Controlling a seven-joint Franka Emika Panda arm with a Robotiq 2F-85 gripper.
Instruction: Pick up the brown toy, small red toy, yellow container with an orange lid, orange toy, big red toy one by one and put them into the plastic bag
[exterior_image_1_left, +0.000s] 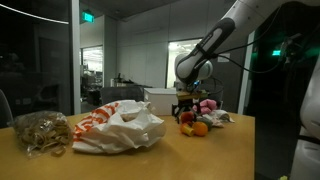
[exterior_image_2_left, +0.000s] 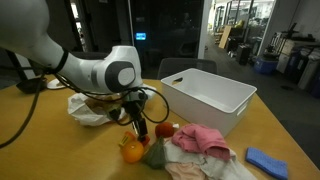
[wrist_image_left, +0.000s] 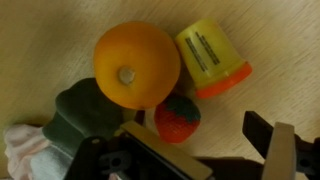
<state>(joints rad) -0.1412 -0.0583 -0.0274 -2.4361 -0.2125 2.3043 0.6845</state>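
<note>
My gripper should next go down a little onto the small red strawberry toy (wrist_image_left: 177, 117) and close its fingers around it, since the toy is already between them in the wrist view.
In the wrist view the orange toy (wrist_image_left: 137, 65) lies beside the yellow container with an orange lid (wrist_image_left: 212, 58), which is on its side. The small red strawberry toy (wrist_image_left: 177, 117) lies just below them, close to one finger of my gripper (wrist_image_left: 215, 145). The gripper is open and empty, hovering over these toys. In both exterior views the gripper (exterior_image_1_left: 185, 102) (exterior_image_2_left: 136, 118) hangs just above the toy pile, with the orange toy (exterior_image_2_left: 132, 150) and a red toy (exterior_image_2_left: 163, 130) on the table. The white and orange plastic bag (exterior_image_1_left: 118, 125) (exterior_image_2_left: 88, 106) lies next to the pile. I cannot make out the brown toy.
A white plastic bin (exterior_image_2_left: 210, 95) stands beyond the toys. A pink cloth (exterior_image_2_left: 200, 140) and a dark green item (wrist_image_left: 75, 115) lie against the pile, and a blue object (exterior_image_2_left: 268, 160) lies near the table edge. A brownish netted bundle (exterior_image_1_left: 40, 132) sits at the table's near left corner in the first exterior view.
</note>
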